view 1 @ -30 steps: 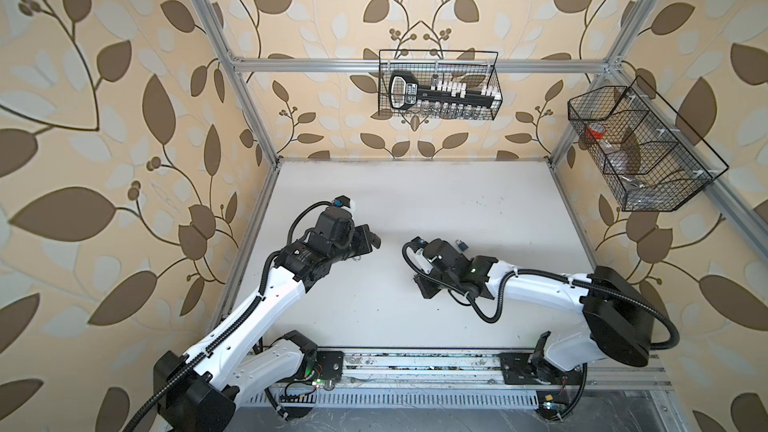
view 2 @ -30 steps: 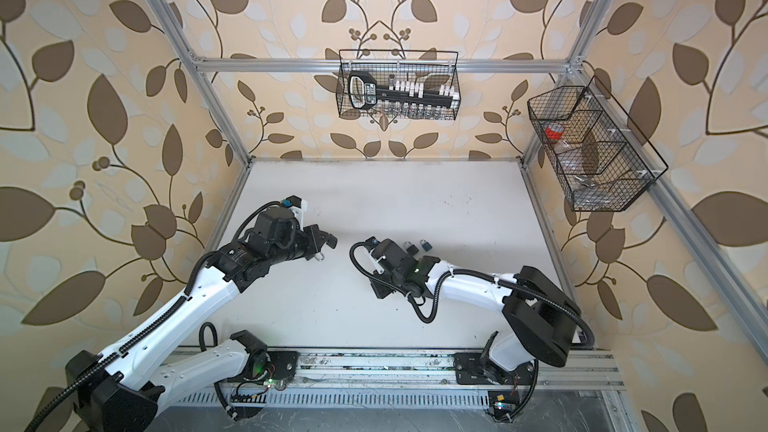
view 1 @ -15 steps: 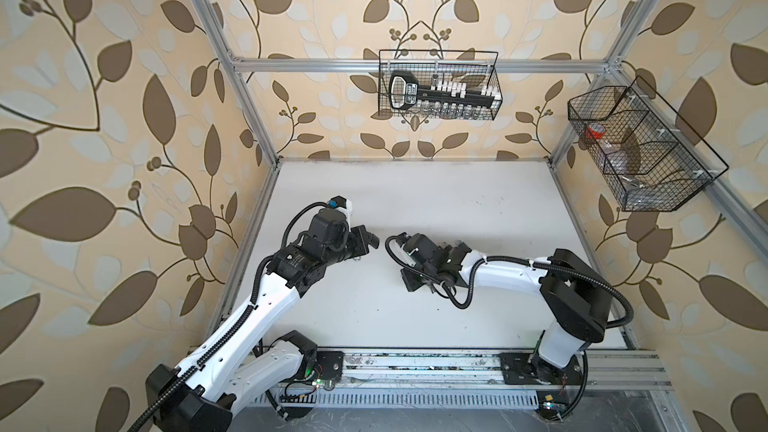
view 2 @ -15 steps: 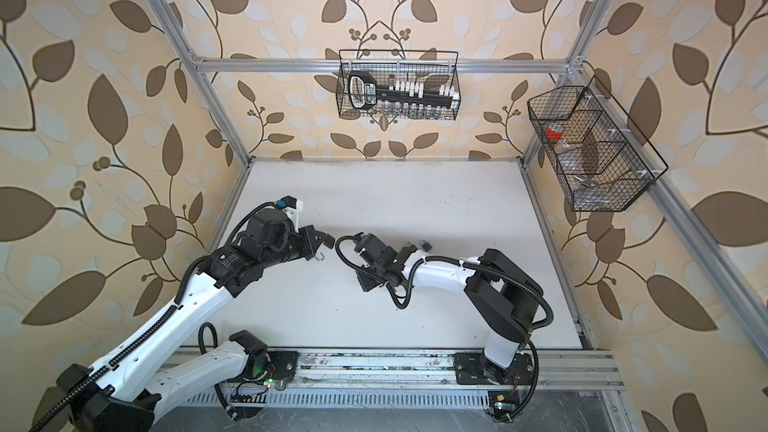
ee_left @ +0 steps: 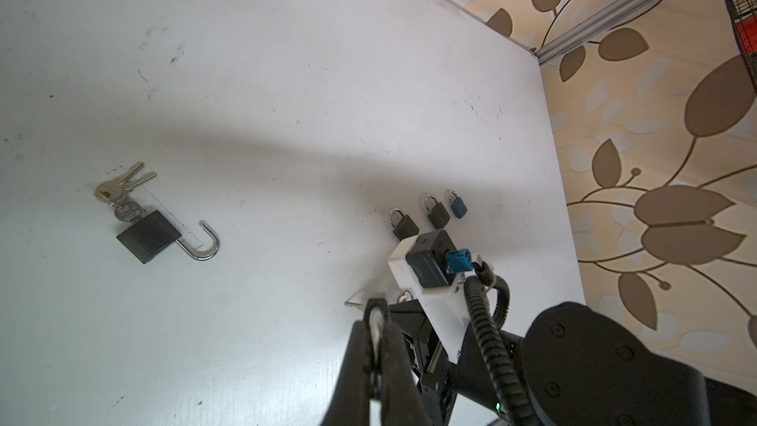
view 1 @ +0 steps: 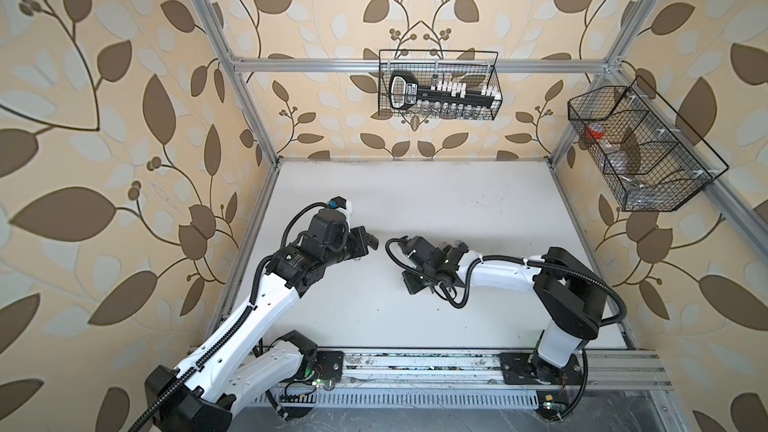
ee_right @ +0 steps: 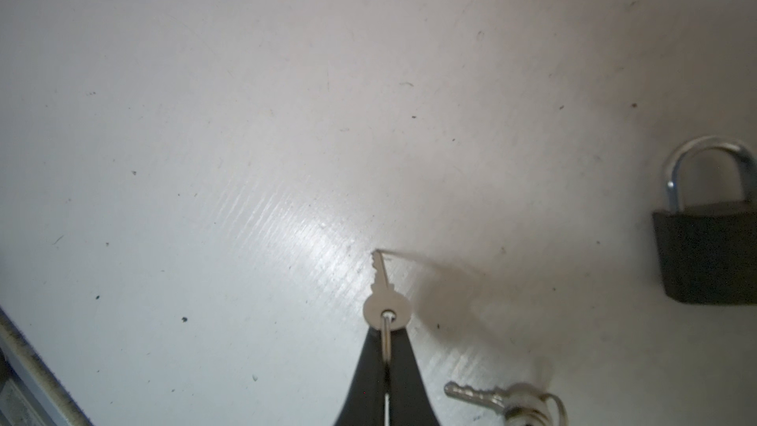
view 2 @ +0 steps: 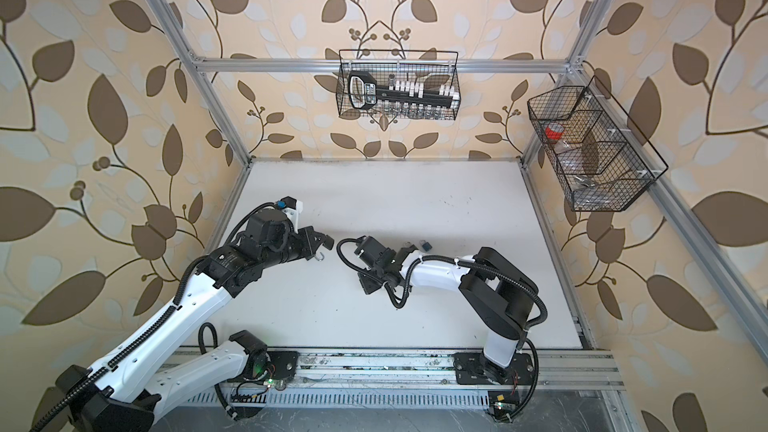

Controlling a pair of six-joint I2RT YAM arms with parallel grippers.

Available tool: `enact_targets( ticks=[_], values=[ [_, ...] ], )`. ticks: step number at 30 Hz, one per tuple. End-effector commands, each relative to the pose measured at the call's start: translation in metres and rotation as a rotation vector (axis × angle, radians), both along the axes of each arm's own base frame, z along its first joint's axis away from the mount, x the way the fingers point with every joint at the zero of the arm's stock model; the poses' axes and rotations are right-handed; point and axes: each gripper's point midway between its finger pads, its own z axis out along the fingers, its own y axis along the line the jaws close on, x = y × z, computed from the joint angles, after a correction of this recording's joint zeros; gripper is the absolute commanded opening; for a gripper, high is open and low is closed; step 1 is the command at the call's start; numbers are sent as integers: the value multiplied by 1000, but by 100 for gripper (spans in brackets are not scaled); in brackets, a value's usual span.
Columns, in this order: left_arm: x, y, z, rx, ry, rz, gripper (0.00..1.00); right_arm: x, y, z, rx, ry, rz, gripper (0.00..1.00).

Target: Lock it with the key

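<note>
My right gripper will next move down a little and let go of the thin ring with its silver key (ee_right: 385, 301), because the bare white tabletop is just below the gripper's fingers.
My right gripper (ee_right: 387, 336) is shut on a thin ring. A small silver key (ee_right: 385, 301) hangs from that ring, its tip touching the white table (ee_right: 205, 157). A shut black padlock (ee_right: 708, 256) lies to one side of it, and a bunch of spare keys (ee_right: 495, 397) lies close by. In the left wrist view a large black padlock (ee_left: 148, 239) lies with its shackle swung open and keys (ee_left: 123, 190) at its base. My left gripper (ee_left: 375, 313) is shut and hangs above the table, facing the right wrist (view 1: 428, 261). I cannot tell whether anything is between its tips.
Three small shut padlocks (ee_left: 437, 213) lie in a row beyond the right wrist camera (ee_left: 426, 264). A wire basket (view 1: 438, 85) with tools hangs on the back wall, another (view 1: 640, 151) on the right wall. Metal frame posts edge the table, and a rail (view 1: 415, 367) runs along its front.
The right arm has folded in: its elbow rose and came left, and its wrist moved left toward the left gripper. The left arm shifted only slightly.
</note>
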Motion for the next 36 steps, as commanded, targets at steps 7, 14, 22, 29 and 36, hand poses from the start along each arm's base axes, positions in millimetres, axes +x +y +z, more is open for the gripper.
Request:
enact_targets(
  ticks=[7,14,22,29,36],
  values=[
    [5,-2,33,-32,-88,-10,0,-16,-9,-3,-13,51,9,0],
    [6,0,33,-24,-88,-1,0,-18,-10,-9,-24,72,8,0],
    [5,1,31,-22,-83,3,0,-25,-10,-18,-28,115,3,0],
    [4,3,30,-15,-84,12,0,-27,-15,-25,-52,128,-6,0],
    [5,10,26,10,-74,47,0,-26,-21,-28,-82,127,-17,0]
  ],
)
